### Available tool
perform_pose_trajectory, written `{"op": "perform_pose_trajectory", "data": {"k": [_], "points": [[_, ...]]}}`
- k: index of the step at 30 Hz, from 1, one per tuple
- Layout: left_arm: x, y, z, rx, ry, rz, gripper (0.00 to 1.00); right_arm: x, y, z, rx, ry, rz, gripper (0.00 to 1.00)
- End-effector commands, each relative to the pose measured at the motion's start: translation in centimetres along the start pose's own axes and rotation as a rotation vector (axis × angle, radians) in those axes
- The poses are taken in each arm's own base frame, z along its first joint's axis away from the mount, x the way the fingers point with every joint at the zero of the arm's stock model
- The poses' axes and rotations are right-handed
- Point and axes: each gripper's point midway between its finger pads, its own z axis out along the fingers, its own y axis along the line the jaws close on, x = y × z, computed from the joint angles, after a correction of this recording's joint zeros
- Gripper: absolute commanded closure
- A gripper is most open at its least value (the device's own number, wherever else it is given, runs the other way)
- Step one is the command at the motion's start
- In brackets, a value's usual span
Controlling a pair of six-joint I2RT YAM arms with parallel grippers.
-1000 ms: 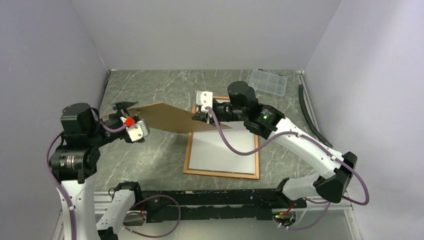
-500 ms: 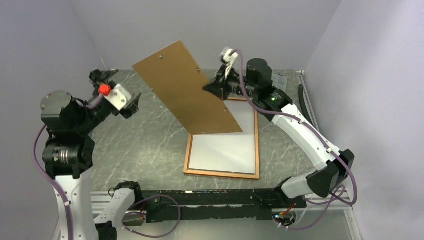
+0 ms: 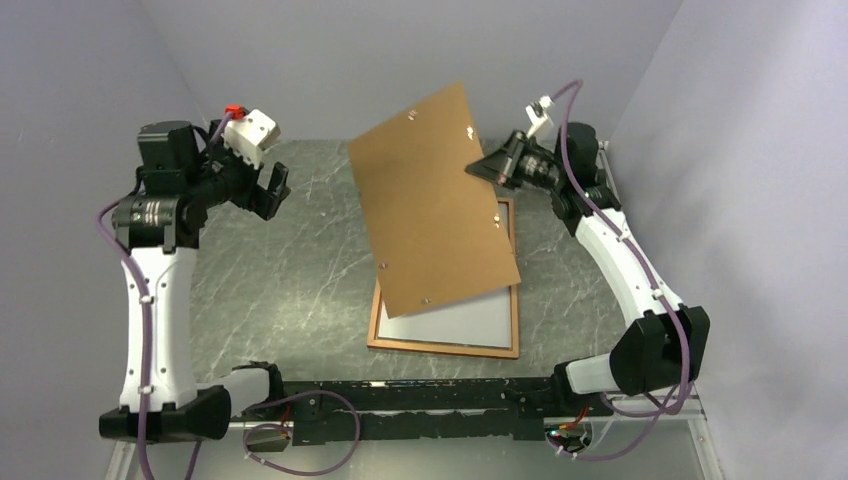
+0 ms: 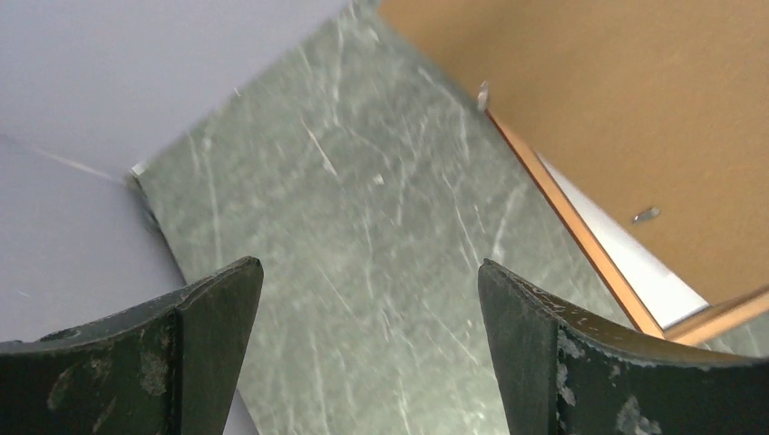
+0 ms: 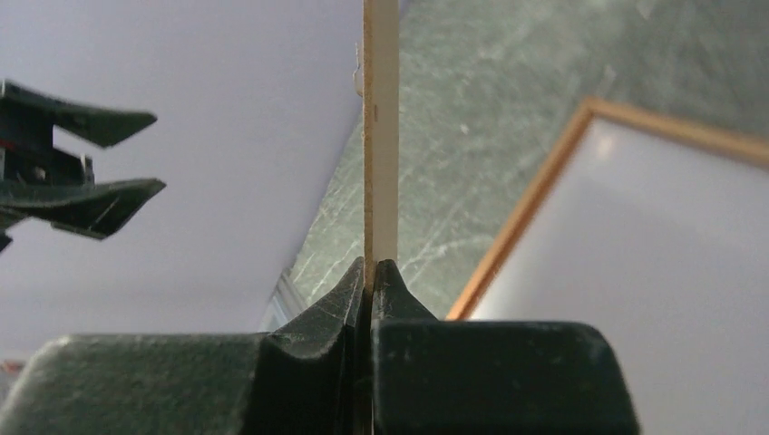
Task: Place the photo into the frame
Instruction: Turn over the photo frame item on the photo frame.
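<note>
I need to bring my right gripper down and back and let go of the backing board [image 3: 435, 205], tilted above the frame, over the white-filled opening [image 3: 462, 322].
My right gripper [image 3: 480, 167] [image 5: 374, 263] is shut on the right edge of the plain brown backing board [image 3: 435, 205] [image 5: 381, 136], holding it steeply tilted in the air over the frame. The frame [image 3: 440, 347] [image 4: 562, 204] [image 5: 526, 217] lies flat on the table, its orange border partly hidden by the board. A white surface [image 3: 460, 320] [image 5: 635, 272] fills its opening; I cannot tell whether this is the photo's back. No printed side shows. My left gripper [image 3: 271, 190] [image 4: 370, 267] hangs open and empty, high at the back left, apart from the board.
Lavender walls [image 3: 420, 60] close in the table on the left, back and right. The green marbled tabletop [image 3: 290, 280] stretches left of the frame. A black rail [image 3: 430, 400] with both arm bases runs along the near edge.
The left gripper let go of the backing board, opened wide and drew back up to the left. The right arm turned the board from nearly edge-on to broad face towards the top camera and swung it rightward.
</note>
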Motion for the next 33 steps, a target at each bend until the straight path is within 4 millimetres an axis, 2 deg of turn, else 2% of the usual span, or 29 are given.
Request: {"op": "perform_pose_trajectory", "data": {"k": [1,5,8,15,21,28,33], "points": [[4.2,-0.6,1.3,0.027,0.165,-0.11,0.06,-0.4,0.3,-3.3,-0.047,-0.086,0.138,1.0],[6.0,-0.9,2.9,0.049,0.2,-0.147,0.06,0.9,-2.6,-4.7,0.015,-0.115,0.221,1.0],[8.0,-1.3,4.1,0.069,0.248,-0.183,0.06,1.4,-4.5,-5.6,0.02,-0.142,0.289,1.0],[12.3,-2.7,6.6,0.132,0.348,-0.266,0.06,3.2,-8.5,-6.6,0.086,-0.161,0.349,1.0],[13.8,-3.4,7.7,0.166,0.368,-0.297,0.06,5.0,-11.2,-6.7,0.128,-0.158,0.393,1.0],[15.4,-3.9,8.7,0.187,0.391,-0.307,0.06,6.5,-12.9,-6.6,0.145,-0.149,0.419,1.0],[15.7,-4.2,9.2,0.205,0.401,-0.33,0.06,7.4,-13.9,-6.4,0.161,-0.137,0.433,1.0]]}}
